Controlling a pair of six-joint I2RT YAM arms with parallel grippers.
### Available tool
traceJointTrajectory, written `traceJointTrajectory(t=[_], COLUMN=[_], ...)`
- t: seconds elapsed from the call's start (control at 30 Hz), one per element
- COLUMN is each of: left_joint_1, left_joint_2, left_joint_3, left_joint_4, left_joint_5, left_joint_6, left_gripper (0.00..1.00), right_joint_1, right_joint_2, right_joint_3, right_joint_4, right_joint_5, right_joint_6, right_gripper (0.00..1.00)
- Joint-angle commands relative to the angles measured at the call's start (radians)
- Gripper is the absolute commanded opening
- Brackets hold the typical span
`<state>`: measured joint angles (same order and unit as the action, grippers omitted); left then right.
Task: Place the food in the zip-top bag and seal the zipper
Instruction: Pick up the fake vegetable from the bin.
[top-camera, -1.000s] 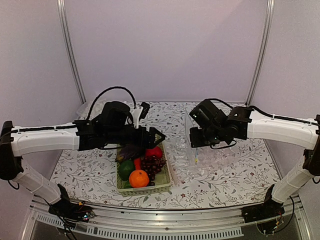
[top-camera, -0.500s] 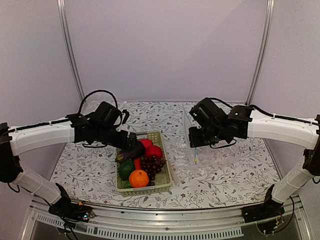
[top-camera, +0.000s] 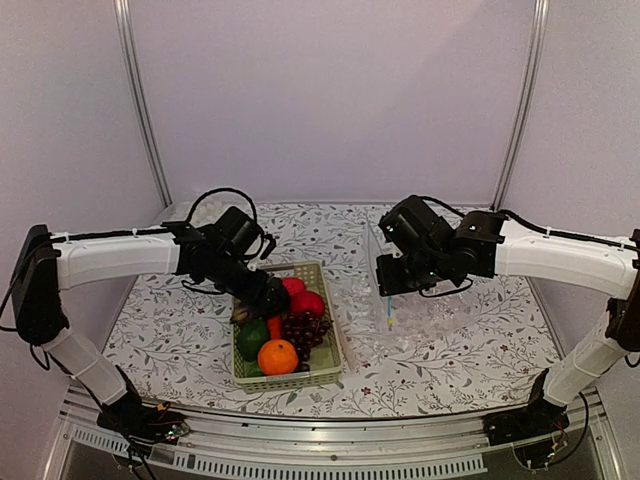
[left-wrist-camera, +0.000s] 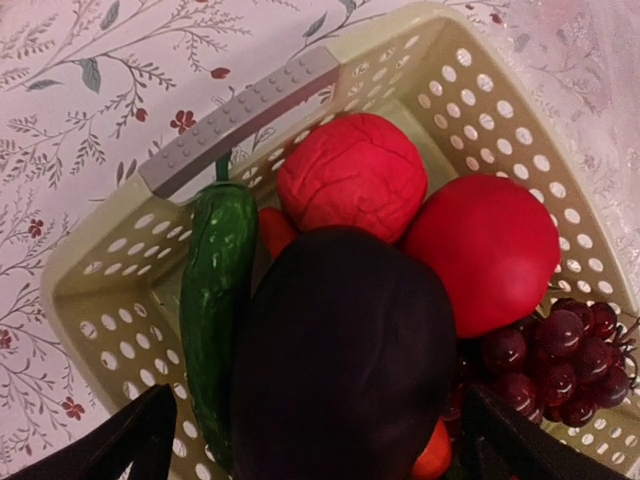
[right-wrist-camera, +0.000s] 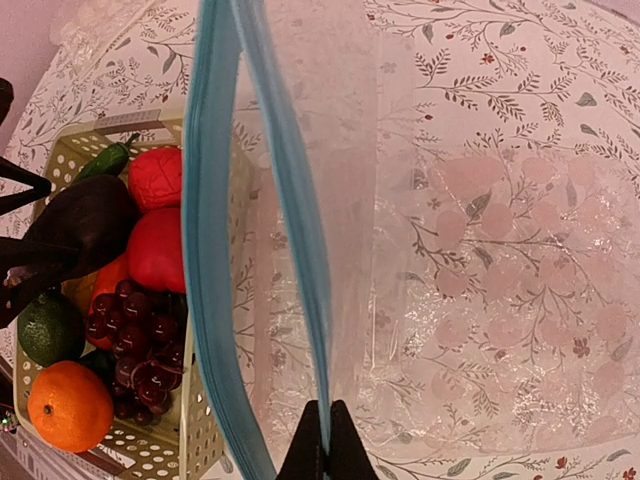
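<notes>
I will lower my left gripper deeper into the basket (top-camera: 327, 368) next, so that it goes around the purple eggplant (top-camera: 263, 302), and then I will close the gripper on it.
The food lies in a pale green basket (top-camera: 327, 368): a dark purple eggplant (left-wrist-camera: 340, 360), a green vegetable (left-wrist-camera: 215, 300), two red fruits (left-wrist-camera: 352, 175), grapes (left-wrist-camera: 560, 360) and an orange (top-camera: 277, 356). My left gripper (left-wrist-camera: 315, 435) is open low over the basket, one finger on each side of the eggplant. The clear zip-top bag (right-wrist-camera: 480, 250) hangs with its mouth apart, right of the basket. My right gripper (right-wrist-camera: 325, 445) is shut on one light-blue zipper (right-wrist-camera: 300, 220) strip; the other strip (right-wrist-camera: 205, 250) bows away. In the top view the right gripper (top-camera: 388, 290) holds the bag (top-camera: 425, 315) up.
The basket's grey handle (left-wrist-camera: 240, 115) is at its far end. Crumpled clear bubbly plastic (top-camera: 180, 215) lies at the table's back left corner. The floral tablecloth (top-camera: 470, 360) covers the table to its front edge.
My left arm has swung back from beside the bag and come down into the basket over the eggplant, its jaws opening fully. The right arm and bag have stayed put.
</notes>
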<state>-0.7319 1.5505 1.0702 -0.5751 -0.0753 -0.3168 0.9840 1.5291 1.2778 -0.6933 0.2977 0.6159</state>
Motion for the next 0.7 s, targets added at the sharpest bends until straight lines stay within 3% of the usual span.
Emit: traceJointTrajectory(t=[0.0, 0.27, 0.43, 0.67], left_joint_1=[0.012, 0.01, 0.008, 0.006], left_joint_2=[0.053, 0.092, 0.081, 0.02], left_joint_3=[0.037, 0.053, 0.047, 0.026], left_joint_4=[-0.024, -0.05, -0.05, -0.037], left_joint_5=[0.029, -0.008, -0.003, -0.014], left_joint_6=[0.023, 0.023, 0.02, 0.005], left_gripper=[0.99, 0.98, 0.78, 0.69], right_joint_1=[0.008, 0.007, 0.007, 0.008], right_joint_2=[0.006, 0.004, -0.001, -0.006], right_joint_3=[0.021, 0.023, 0.024, 0.023], right_joint_4=[0.018, 0.02, 0.029, 0.035], right_joint_5=[-0.012, -0.019, -0.034, -0.05], right_joint_6=[-0.011, -0.014, -0.021, -0.024], right_gripper=[0.0, 0.0, 0.0, 0.0])
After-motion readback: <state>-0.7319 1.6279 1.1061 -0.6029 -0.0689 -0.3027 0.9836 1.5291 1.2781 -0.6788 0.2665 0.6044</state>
